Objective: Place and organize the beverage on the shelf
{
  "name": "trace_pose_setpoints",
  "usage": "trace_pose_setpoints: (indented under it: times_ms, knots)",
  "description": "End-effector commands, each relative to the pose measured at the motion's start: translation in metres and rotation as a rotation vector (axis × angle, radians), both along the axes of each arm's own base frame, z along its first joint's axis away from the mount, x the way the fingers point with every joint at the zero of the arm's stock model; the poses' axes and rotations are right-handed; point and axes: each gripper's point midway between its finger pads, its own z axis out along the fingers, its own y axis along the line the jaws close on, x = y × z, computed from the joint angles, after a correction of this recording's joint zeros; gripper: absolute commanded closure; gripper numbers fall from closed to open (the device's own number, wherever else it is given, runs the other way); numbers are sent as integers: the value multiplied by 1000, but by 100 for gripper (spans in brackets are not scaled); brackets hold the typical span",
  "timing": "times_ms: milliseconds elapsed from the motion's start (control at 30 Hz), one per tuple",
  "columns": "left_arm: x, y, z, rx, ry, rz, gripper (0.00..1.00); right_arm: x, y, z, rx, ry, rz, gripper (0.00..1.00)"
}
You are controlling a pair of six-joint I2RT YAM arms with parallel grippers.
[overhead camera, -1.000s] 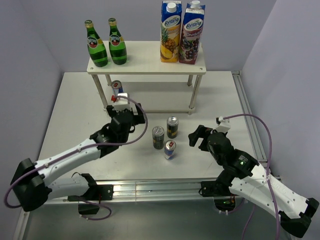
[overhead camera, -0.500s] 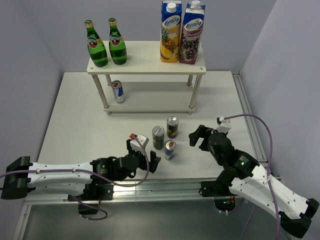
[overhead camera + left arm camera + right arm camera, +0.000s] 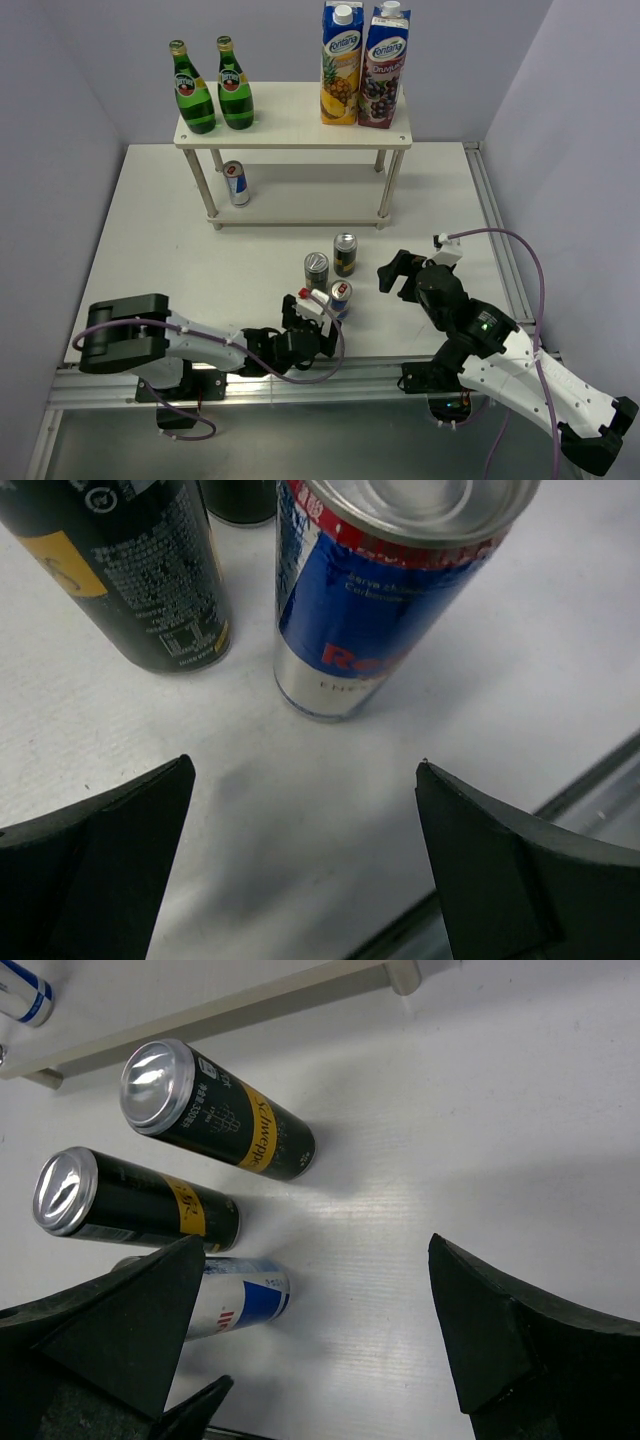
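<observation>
My left gripper is open, and the other blue-silver can (image 3: 340, 299) (image 3: 362, 612) stands just beyond its fingers. It should go outward and toward the right in the top view to get its open fingers around the can.
Two green bottles (image 3: 193, 90) (image 3: 235, 85) stand on the top board of the shelf (image 3: 295, 115). One blue-silver can (image 3: 234, 183) stands on its lower board. Two dark slim cans (image 3: 316, 274) (image 3: 345, 254) and the other blue-silver can (image 3: 340, 297) stand on the table in front. My left gripper (image 3: 312, 322) is open and empty, low, just short of that can (image 3: 380, 600), with a dark can (image 3: 140, 570) to its left. My right gripper (image 3: 400, 272) is open and empty to the right of the cans. It sees the dark cans (image 3: 225, 1115) (image 3: 130, 1200) and the blue-silver can (image 3: 240, 1300).
Two juice cartons (image 3: 341, 62) (image 3: 385, 68) stand on the right end of the top board. The table's metal front rail (image 3: 300, 378) runs close behind my left gripper. Walls close in the table on the left, back and right.
My left arm has drawn back from the shelf, leaving a blue-silver can on the lower board, and swung low to the blue-silver can on the table. The right arm has not moved.
</observation>
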Motion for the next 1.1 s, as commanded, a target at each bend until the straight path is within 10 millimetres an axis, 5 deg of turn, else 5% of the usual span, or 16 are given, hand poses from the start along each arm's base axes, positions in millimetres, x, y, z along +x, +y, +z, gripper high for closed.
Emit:
trace_pose_setpoints:
  times_ms: [0,633,667,700,733,767,867,1067]
  knots:
    - [19,-25,31,-108,-95,88,1,4,3,8,13,-30,-6,0]
    - [73,-61,15,-90,-129,163,6,5,4,6,6,-23,-3,0]
    - [75,-61,15,-90,-130,167,11,5,4,7,8,-25,-4,0]
    - [76,-60,15,-86,-129,177,29,5,4,7,8,-25,-3,0]
    - [77,-60,16,-88,-129,179,36,5,3,6,5,-23,-6,0]
    - [76,-60,17,-90,-126,180,57,5,3,6,6,-24,-6,0]
    - [75,-53,18,-88,-112,196,97,5,3,6,6,-25,-7,0]
    - [57,-28,30,-45,-102,230,100,5,3,7,11,-30,-8,0]
